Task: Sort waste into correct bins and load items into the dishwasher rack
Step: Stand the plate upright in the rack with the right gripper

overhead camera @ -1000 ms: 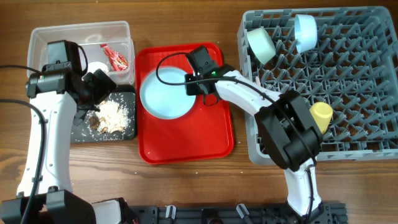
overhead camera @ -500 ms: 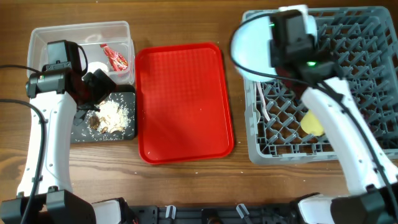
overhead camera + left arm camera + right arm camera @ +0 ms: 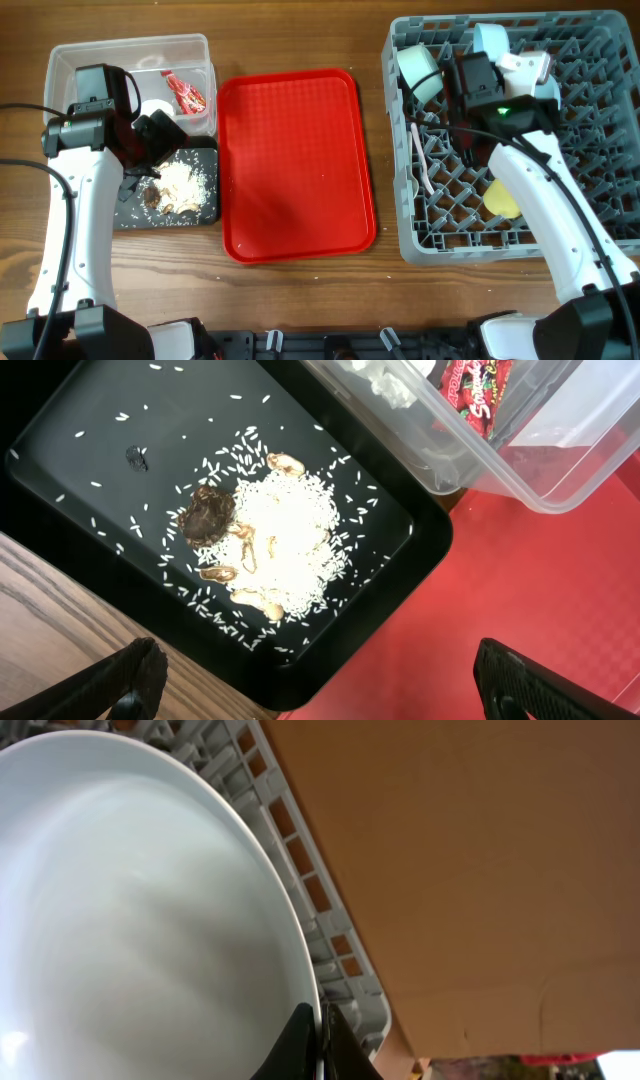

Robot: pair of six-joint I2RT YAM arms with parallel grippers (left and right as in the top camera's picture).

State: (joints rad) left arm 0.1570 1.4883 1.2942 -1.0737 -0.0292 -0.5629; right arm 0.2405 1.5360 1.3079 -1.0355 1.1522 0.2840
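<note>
My right gripper should move to the empty rack wires beside the pink cutlery, lower the plate (image 3: 150, 920) on edge and release its rim.
My right gripper (image 3: 322, 1042) is shut on the rim of the pale blue plate (image 3: 150, 920) and holds it on edge over the back of the grey dishwasher rack (image 3: 600, 150); the rack's wall shows in the right wrist view (image 3: 300, 870). The rack holds a mint bowl (image 3: 418, 72), a pale blue bowl (image 3: 491, 45), a yellow cup (image 3: 500, 198) and pink cutlery (image 3: 421, 160). My left gripper (image 3: 325, 695) is open and empty above the black tray (image 3: 90, 450) with rice and brown scraps (image 3: 270, 545). The clear tub (image 3: 100, 60) holds the red wrapper (image 3: 186, 93) and the tissue (image 3: 156, 108).
The flat red serving tray (image 3: 295, 165) lies bare between the bins and the rack; its corner shows under my left gripper (image 3: 520, 580). Wooden table (image 3: 300, 40) all round. The black tray (image 3: 205, 210) touches the red tray's left edge.
My right gripper lifted the plate off the red tray, carried it right to the rack, and now holds it turned on edge over the rack's back. The left arm has not moved.
</note>
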